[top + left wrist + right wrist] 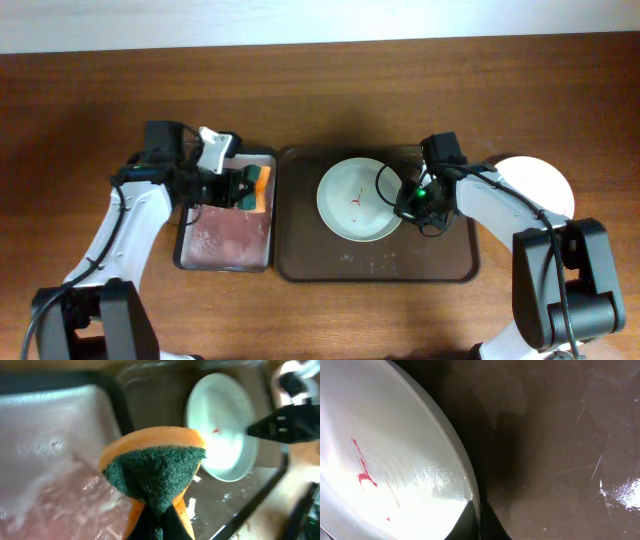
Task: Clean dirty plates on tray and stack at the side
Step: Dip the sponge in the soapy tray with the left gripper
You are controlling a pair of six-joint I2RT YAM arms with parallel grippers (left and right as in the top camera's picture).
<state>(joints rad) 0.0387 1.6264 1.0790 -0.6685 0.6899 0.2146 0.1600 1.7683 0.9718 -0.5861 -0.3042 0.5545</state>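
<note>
Next, my left gripper needs to return, lower onto the small tray's pinkish bottom below it and release the sponge (pixel 155 467) once the plate's red smears are wiped.
A white plate (pixel 345 215) with thin red smears lies in the large dark brown tray (pixel 300 250). My right gripper (pixel 405 195) is shut on the plate's right rim. In the right wrist view the fingers (pixel 479 522) pinch the rim of the plate (pixel 385 470) over the tray floor (pixel 560 435). My left gripper (pixel 243 190) is shut on an orange sponge with a green scrub face (pixel 263 188), held over the small tray. The left wrist view shows the sponge (pixel 155 467) and, beyond it, the plate (pixel 220 430). Another white plate (pixel 548 180) lies on the table right of the tray.
A smaller narrow tray with a pinkish inside (pixel 225 245) sits left of the big tray and also shows in the left wrist view (pixel 45 460). Wet streaks and specks mark the big tray's floor (pixel 375 262). The wooden table surrounds both trays.
</note>
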